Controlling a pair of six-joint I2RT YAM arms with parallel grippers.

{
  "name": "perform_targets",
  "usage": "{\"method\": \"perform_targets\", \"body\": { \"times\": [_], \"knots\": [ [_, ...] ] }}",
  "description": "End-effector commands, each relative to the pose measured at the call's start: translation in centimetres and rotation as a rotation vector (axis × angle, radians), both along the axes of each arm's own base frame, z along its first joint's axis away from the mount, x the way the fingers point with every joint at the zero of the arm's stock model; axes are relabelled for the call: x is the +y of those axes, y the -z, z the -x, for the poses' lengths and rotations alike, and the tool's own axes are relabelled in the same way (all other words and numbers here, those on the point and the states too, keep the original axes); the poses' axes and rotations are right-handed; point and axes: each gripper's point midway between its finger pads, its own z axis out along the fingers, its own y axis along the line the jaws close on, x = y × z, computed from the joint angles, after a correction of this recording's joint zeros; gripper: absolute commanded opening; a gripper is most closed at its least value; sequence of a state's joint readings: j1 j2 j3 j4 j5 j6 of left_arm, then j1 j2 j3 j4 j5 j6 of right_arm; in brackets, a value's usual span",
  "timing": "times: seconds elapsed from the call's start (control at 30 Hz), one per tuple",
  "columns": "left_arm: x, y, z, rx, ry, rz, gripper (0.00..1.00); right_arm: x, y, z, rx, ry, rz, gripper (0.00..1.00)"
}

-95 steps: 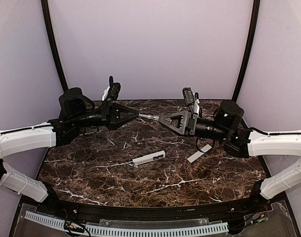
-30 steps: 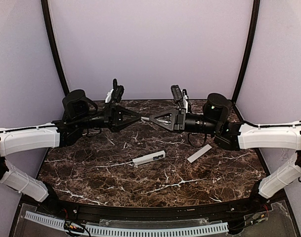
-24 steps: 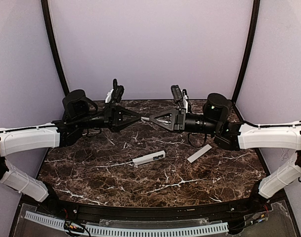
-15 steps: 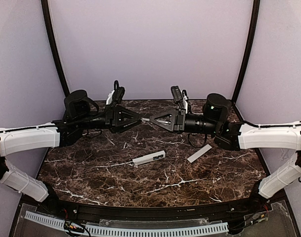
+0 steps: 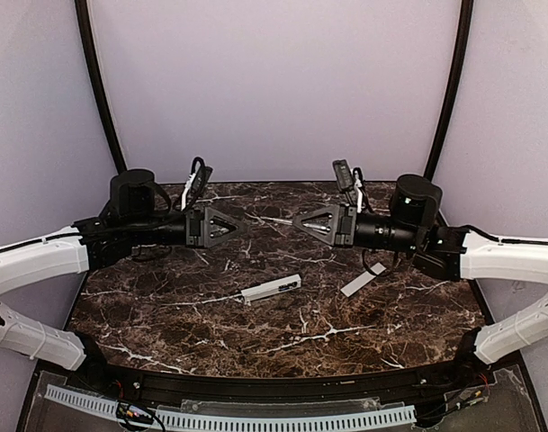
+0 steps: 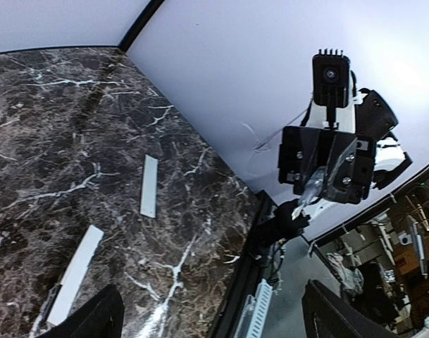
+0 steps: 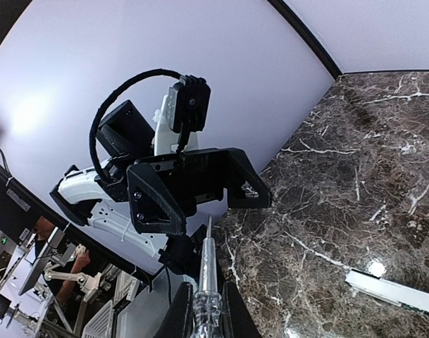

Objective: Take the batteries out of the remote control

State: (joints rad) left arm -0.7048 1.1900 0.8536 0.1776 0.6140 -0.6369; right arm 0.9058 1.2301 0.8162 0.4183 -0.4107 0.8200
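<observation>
The remote's end farther from the cover piece (image 5: 253,294) (image 6: 61,308) is below the left gripper, so the left gripper will go down next and tilt its open fingers down onto that end.
The white remote control (image 5: 271,288) lies flat in the middle of the marble table, and shows again in the left wrist view (image 6: 73,274) and the right wrist view (image 7: 394,292). No batteries show in any view. My right gripper (image 5: 299,221) hangs above the table's back, shut on a clear-handled screwdriver (image 7: 207,271) whose thin metal shaft (image 5: 275,219) points left. My left gripper (image 5: 229,225) faces it from a short gap away, open and empty, its dark fingers (image 6: 94,320) spread wide. From the left wrist view the right gripper (image 6: 320,172) faces me head on.
A flat white cover strip (image 5: 363,280) lies right of the remote, also visible as the cover strip (image 6: 150,185) from the left wrist. Purple walls close the table on three sides. A black rail (image 5: 274,387) runs along the near edge.
My left gripper has opened, let go of the screwdriver tip and drawn back left. The right gripper has closed on the screwdriver.
</observation>
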Motion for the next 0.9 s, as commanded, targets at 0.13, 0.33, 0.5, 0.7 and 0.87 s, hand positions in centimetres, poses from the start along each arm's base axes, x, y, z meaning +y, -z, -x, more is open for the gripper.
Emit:
{"method": "perform_targets", "body": {
  "times": [0.13, 0.33, 0.5, 0.7, 0.87],
  "knots": [
    [1.6, 6.5, 0.1, -0.273, -0.069, -0.319, 0.86, -3.7, 2.6, -1.0, -0.041, 0.168, 0.169, 0.00],
    [0.9, 10.6, 1.3, -0.319, 0.010, -0.399, 0.85, -6.8, 3.4, -1.0, -0.096, 0.261, 0.270, 0.00],
    [0.4, 13.5, 1.3, -0.353, 0.049, -0.455, 0.85, -8.4, 3.5, -0.8, -0.127, 0.302, 0.313, 0.00],
    [0.1, 15.9, 0.3, -0.397, 0.058, -0.516, 0.85, -9.1, 3.5, -0.7, -0.131, 0.316, 0.340, 0.00],
    [-0.5, 18.5, -0.1, -0.370, 0.126, -0.526, 0.85, -9.3, 3.8, -0.7, -0.130, 0.319, 0.350, 0.00]
  ]
}}
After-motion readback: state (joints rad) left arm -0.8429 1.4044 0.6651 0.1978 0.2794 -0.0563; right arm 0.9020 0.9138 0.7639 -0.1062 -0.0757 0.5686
